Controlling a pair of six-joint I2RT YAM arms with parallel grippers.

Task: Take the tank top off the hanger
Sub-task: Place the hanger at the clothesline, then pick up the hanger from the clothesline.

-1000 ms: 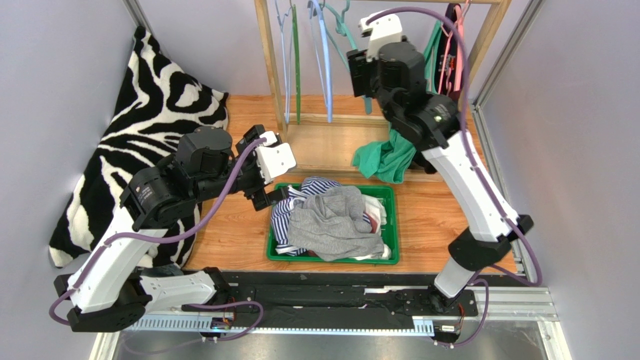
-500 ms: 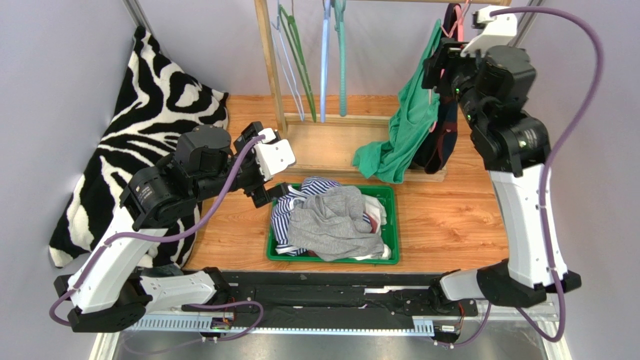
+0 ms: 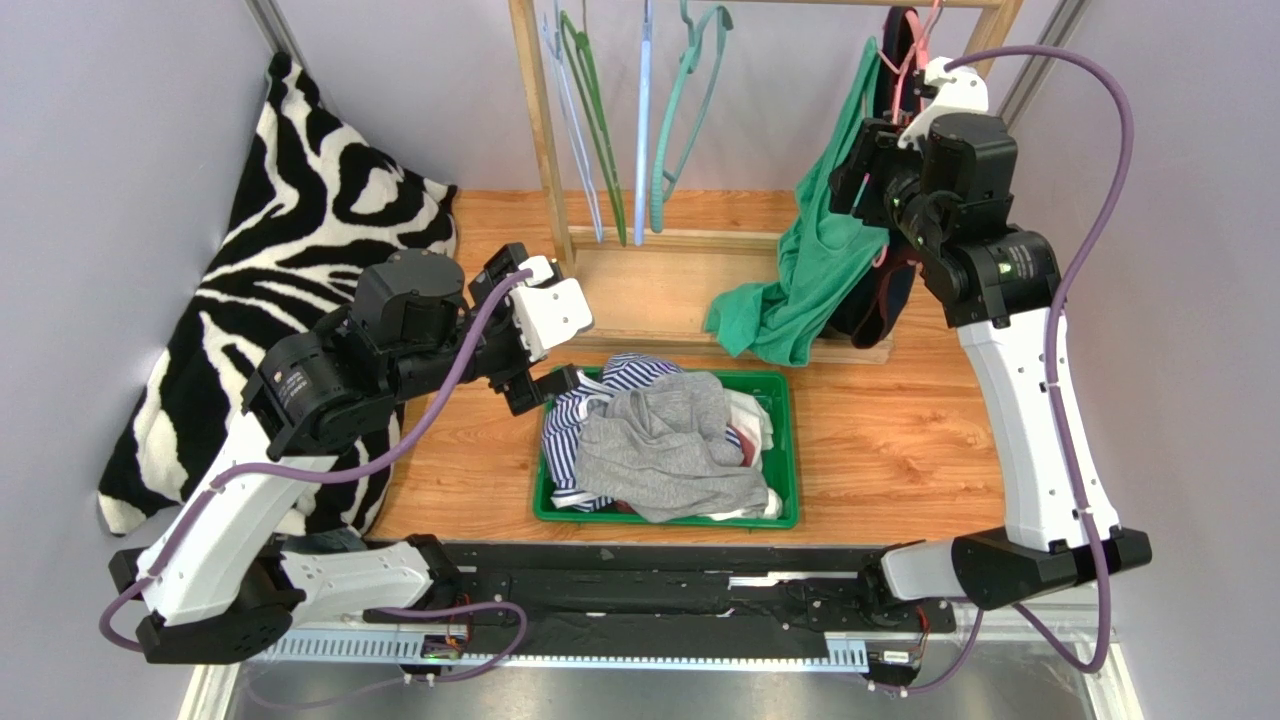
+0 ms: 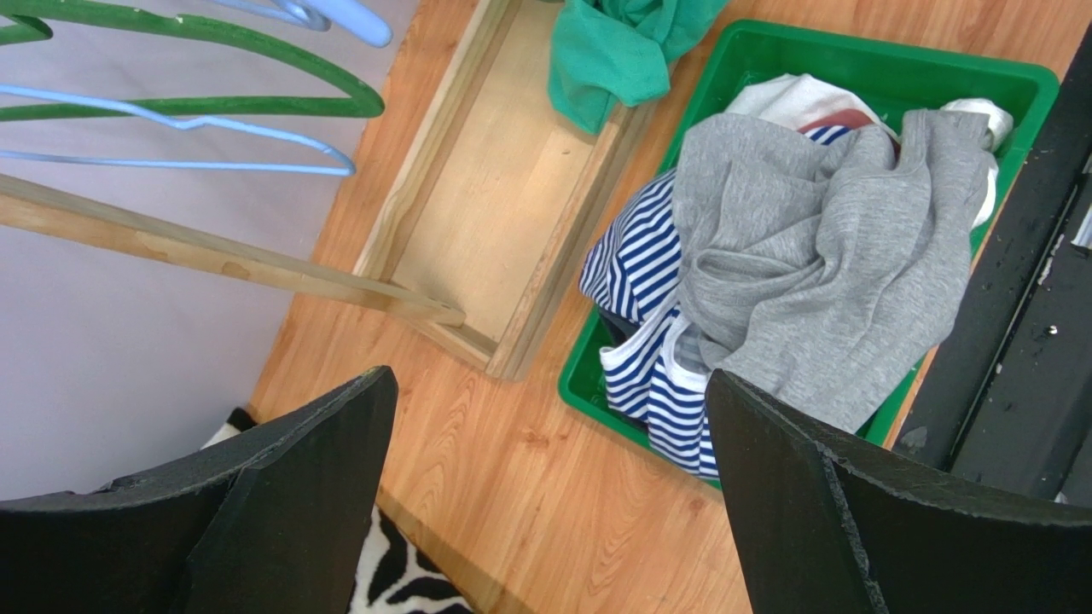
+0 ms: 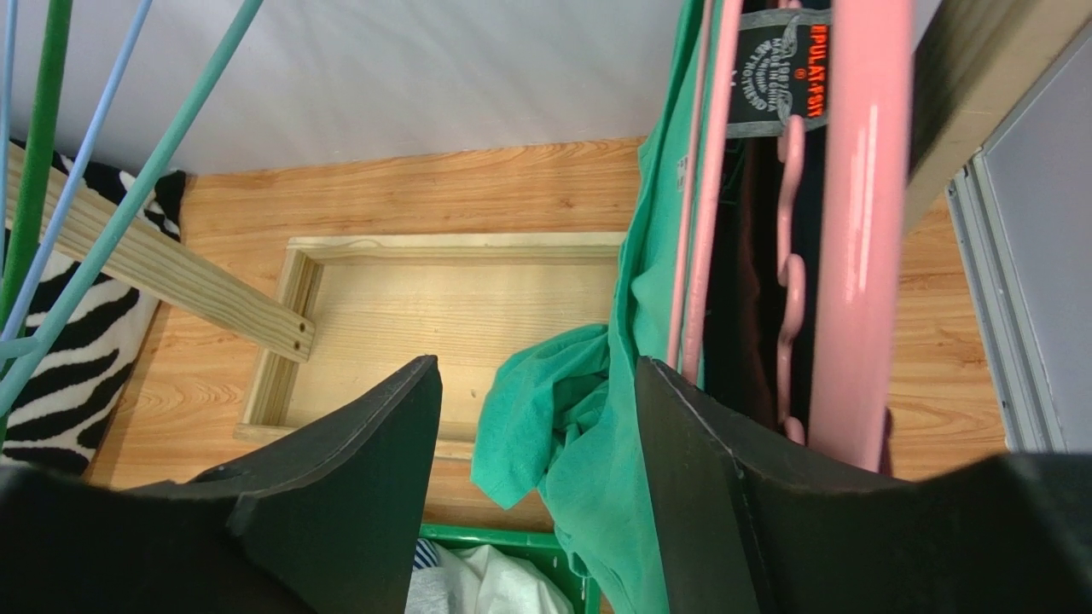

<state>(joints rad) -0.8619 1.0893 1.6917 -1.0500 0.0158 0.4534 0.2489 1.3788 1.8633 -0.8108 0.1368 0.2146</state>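
My right gripper shifts to the right in the wrist view next, around the pink hanger's thin bar (image 3: 900, 95) (image 5: 694, 282), since that bar stands just outside the open fingers.
A green tank top (image 3: 812, 270) hangs from a pink hanger (image 3: 906, 68) at the right end of the wooden rack, its lower part bunched on the rack's base. My right gripper (image 3: 869, 158) is up beside it, open. In the right wrist view the green tank top (image 5: 577, 422) drapes between the right gripper's (image 5: 536, 371) jaws, close against the right finger, with the pink hanger (image 5: 852, 230) just beyond. My left gripper (image 4: 549, 377) stands wide open with nothing in it, above the floor left of the green bin; the overhead view shows the left gripper (image 3: 556, 323) there too.
A dark garment (image 3: 887, 293) hangs behind the green one. The green bin (image 3: 781, 393) holds grey, striped and white clothes. Green, blue and teal empty hangers (image 3: 601, 135) hang on the wooden rack (image 3: 538, 120). A zebra-patterned cushion (image 3: 301, 210) lies at the left.
My right arm swung from the middle of the rack to its right end, up against the green tank top, and its jaws narrowed slightly. The empty hangers swing. The left arm is still.
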